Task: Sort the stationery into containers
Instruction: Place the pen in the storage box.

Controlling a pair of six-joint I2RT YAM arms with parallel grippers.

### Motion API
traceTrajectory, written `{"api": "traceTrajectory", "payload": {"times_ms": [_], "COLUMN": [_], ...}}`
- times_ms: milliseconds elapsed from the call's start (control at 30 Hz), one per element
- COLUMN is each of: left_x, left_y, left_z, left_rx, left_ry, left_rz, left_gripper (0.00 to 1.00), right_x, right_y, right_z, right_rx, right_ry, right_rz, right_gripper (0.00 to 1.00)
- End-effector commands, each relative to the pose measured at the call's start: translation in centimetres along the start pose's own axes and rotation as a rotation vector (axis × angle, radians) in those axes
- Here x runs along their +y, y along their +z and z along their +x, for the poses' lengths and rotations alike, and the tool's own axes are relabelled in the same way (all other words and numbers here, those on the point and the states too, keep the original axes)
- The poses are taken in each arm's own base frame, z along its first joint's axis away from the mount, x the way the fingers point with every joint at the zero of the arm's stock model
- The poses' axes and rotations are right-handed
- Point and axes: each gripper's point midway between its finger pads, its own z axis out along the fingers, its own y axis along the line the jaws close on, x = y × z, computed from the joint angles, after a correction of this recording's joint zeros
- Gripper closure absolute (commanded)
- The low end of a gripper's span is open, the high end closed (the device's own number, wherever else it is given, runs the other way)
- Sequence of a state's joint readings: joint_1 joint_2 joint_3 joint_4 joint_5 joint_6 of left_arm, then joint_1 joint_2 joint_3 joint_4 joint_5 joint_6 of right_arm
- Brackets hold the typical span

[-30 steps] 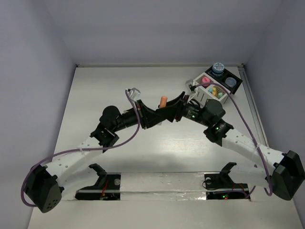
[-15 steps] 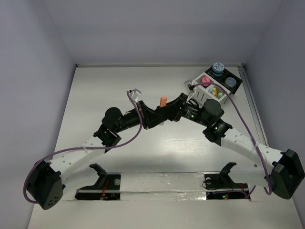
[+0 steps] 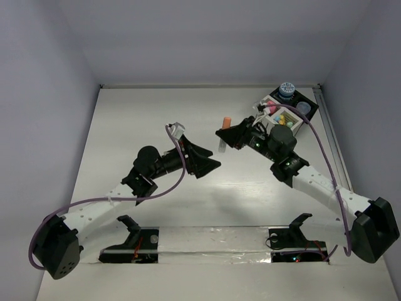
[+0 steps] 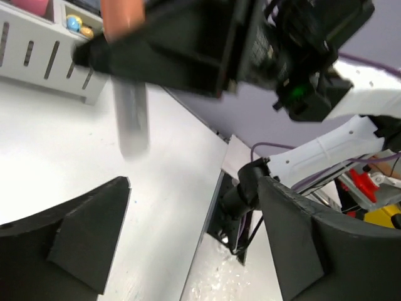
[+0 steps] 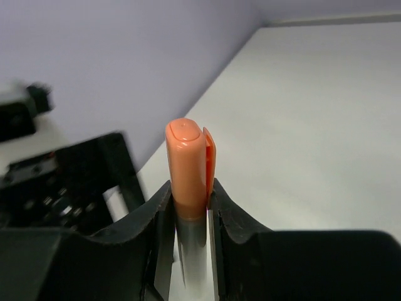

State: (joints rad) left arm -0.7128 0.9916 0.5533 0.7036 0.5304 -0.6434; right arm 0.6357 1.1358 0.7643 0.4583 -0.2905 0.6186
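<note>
Yellow and blue stationery already sits in the white box's near section (image 3: 284, 120). So my right gripper swings outward next, turning toward the containers, then lowers over that section of the box.
An orange-capped marker (image 3: 225, 123) with a pale grey barrel stands upright in mid-air over the table's middle. My right gripper (image 3: 226, 135) is shut on it; in the right wrist view both pads pinch the marker (image 5: 186, 164) just below its cap. My left gripper (image 3: 210, 158) sits a little to the left and nearer, open and empty. In the left wrist view its fingers (image 4: 94, 232) spread wide below the marker (image 4: 130, 116). The containers, a white slatted box (image 3: 276, 120) joined to a black tray (image 3: 308, 116), stand at the back right and hold coloured stationery.
A blue-patterned round pot (image 3: 287, 89) and a pale-blue cup (image 3: 303, 107) sit in the black tray. The white box (image 4: 37, 53) shows at the left wrist view's upper left. The right arm crosses in front of the containers.
My left gripper opened, let go of the marker and drew back to the left. My right gripper, shut on the marker, carried it slightly right and away.
</note>
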Motion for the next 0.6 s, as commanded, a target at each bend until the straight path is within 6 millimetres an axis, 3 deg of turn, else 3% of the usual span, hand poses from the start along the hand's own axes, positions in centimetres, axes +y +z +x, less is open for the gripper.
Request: {"api": "traceTrajectory", "payload": {"times_ms": [0,100,167,233,267,367,567], "left_x": [-0.1,0.8,1.2,2.0,2.6,4.1,6.1], "left_y": [-0.9,-1.7,-2.1,-2.6,-2.7,-3.2,-4.0], "left_z": [0.4,1.2,1.4,1.9,1.9,2.0,1.5], "left_rx": [-0.014,-0.008,-0.018,-0.025,-0.037,-0.064,-0.111], "left_ry": [0.062,0.092,0.104,0.113,0.116,0.143,0.225], "left_rz": [0.001,-0.036,-0.059,-0.086,-0.111,-0.178,-0.27], "left_gripper": [0.18,0.13,0.11,0.09,0.01,0.01,0.01], "right_x": [-3.9,-6.9,-10.0,-13.7,-14.8,-18.8,-24.3], "right_y": [-0.1,-0.9,-2.3,-4.5,-5.4,-9.1,-12.3], "right_z": [-4.9,-7.1,-9.3,-11.9,-12.6,-15.6,-18.1], "right_rx": [-0.146,-0.198,-0.252,-0.331,-0.352,-0.449,-0.516], "right_ry": [-0.033,-0.04,-0.054,-0.096,-0.114,-0.192,-0.265], "right_rz": [0.159,0.253,0.346,0.492,0.54,0.744,0.976], "right_gripper": [1.0,1.0,1.0,1.0,1.0,1.0,1.0]}}
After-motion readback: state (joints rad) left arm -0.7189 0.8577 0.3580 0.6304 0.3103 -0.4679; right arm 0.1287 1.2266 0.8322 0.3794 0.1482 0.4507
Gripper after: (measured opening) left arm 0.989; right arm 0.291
